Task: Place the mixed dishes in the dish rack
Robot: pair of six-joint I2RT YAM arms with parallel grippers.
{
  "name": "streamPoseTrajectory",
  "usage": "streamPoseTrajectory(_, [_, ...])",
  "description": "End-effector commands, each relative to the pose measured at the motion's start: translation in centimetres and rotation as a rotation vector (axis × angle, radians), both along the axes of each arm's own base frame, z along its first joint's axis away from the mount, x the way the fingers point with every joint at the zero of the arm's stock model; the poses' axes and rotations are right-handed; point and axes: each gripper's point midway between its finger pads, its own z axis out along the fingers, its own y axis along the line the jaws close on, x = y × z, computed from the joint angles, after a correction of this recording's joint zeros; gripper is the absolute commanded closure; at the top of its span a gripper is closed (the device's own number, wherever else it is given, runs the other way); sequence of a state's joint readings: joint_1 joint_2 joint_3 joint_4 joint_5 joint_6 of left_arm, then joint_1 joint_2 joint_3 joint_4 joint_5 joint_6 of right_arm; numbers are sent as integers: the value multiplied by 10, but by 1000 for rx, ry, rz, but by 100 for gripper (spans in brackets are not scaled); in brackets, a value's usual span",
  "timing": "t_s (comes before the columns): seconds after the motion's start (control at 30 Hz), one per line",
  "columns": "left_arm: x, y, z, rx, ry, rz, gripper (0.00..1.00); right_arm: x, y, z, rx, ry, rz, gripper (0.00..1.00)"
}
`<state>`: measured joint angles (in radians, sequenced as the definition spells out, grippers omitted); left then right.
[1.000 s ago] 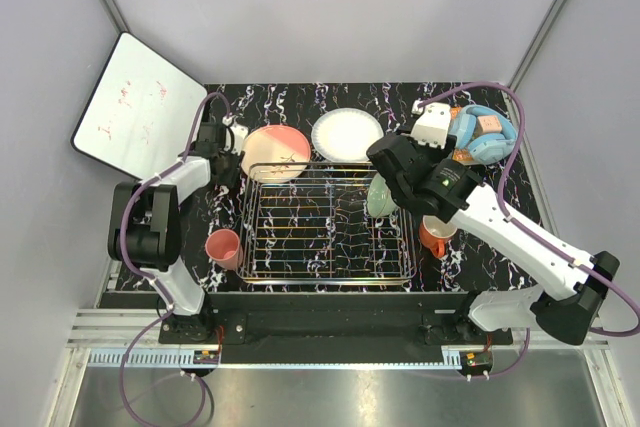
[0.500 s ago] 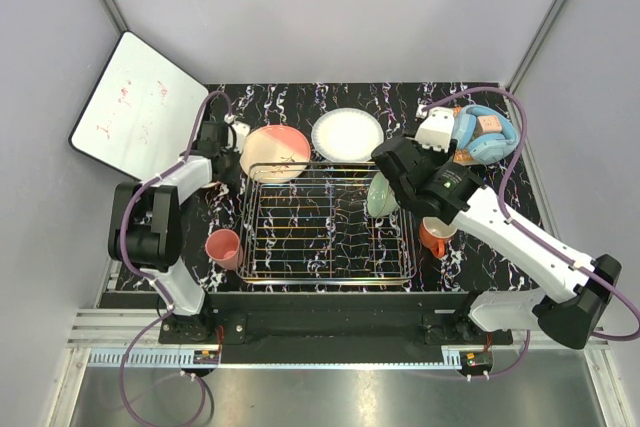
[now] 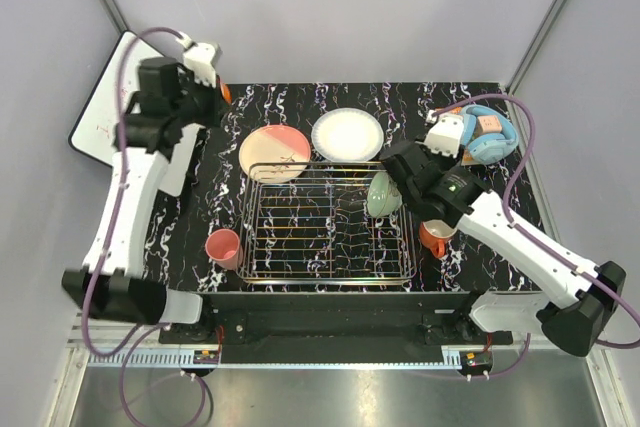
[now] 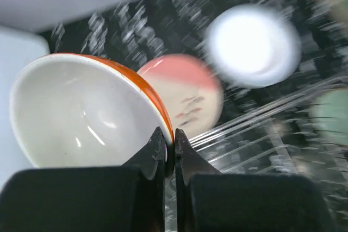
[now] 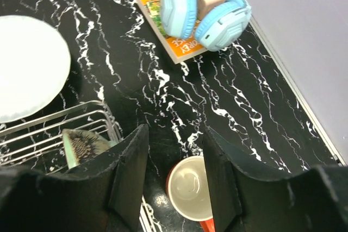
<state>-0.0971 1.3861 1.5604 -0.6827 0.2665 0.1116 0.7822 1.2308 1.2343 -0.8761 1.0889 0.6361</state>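
Note:
My left gripper has the rack's empty corner by the orange mug (image 3: 388, 249) below it, to its right in the top view, so next it will swing back and down to that corner.
My left gripper (image 4: 169, 150) is shut on the rim of the orange bowl with cream inside (image 4: 81, 115), held high over the table's far left (image 3: 205, 97). The pink plate (image 3: 274, 152) and white plate (image 3: 346, 134) lie behind the dish rack (image 3: 325, 272). The mint-green bowl (image 3: 381, 194) stands on edge in the rack's right end. The small pink cup (image 3: 222, 247) sits left of the rack. My right gripper (image 5: 174, 161) is open above the orange mug (image 5: 190, 187), right of the rack.
Light-blue headphones (image 5: 204, 1) lie on an orange book (image 5: 168, 42) at the far right. A white board (image 3: 105, 127) leans at the far left, beyond the table's edge. Grey walls close in the sides and back.
My left arm has swung up and out from low beside the pink plate, and now holds the orange bowl high at the far left. My right gripper drew back slightly from the mint-green bowl.

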Motion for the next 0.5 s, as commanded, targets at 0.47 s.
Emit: streamPoseTrajectory(0.47, [-268,-225,21,-612,716,-949,100,-29,-69,35,158,-192,-154,49])
